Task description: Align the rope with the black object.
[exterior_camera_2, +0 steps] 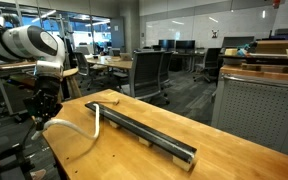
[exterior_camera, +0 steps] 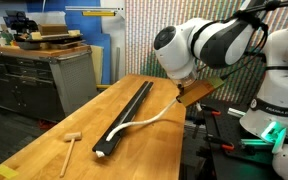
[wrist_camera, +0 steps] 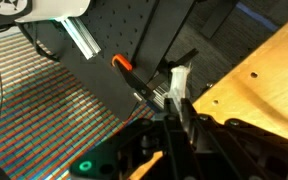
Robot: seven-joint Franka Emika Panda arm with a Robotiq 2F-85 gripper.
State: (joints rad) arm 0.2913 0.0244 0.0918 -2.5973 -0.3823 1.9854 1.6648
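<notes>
I will move my gripper outward close beside the bar's far half [exterior_camera: 138, 98], which lies outward of my gripper, and let go of the rope's end, because the rope curves away.
The black bar [exterior_camera: 126, 117] lies lengthwise on the wooden table [exterior_camera: 59, 150]; it also shows in the other exterior view [exterior_camera_2: 149, 135]. The thin white rope [exterior_camera: 144, 122] has one end by the bar's near end and curves away to my gripper [exterior_camera: 184, 97]. In an exterior view the rope [exterior_camera_2: 76, 128] arcs from the bar's end to the gripper [exterior_camera_2: 46, 117]. The gripper hangs at the table's side edge, shut on the rope's other end. In the wrist view the jaws [wrist_camera: 180, 100] pinch the white rope [wrist_camera: 178, 78] over the table edge.
A small wooden mallet [exterior_camera: 72, 141] lies on the table apart from the bar. A black frame with an orange-handled tool [wrist_camera: 122, 64] stands beside the table below the gripper. A workbench [exterior_camera: 44, 70] stands behind, and office chairs [exterior_camera_2: 149, 70] beyond.
</notes>
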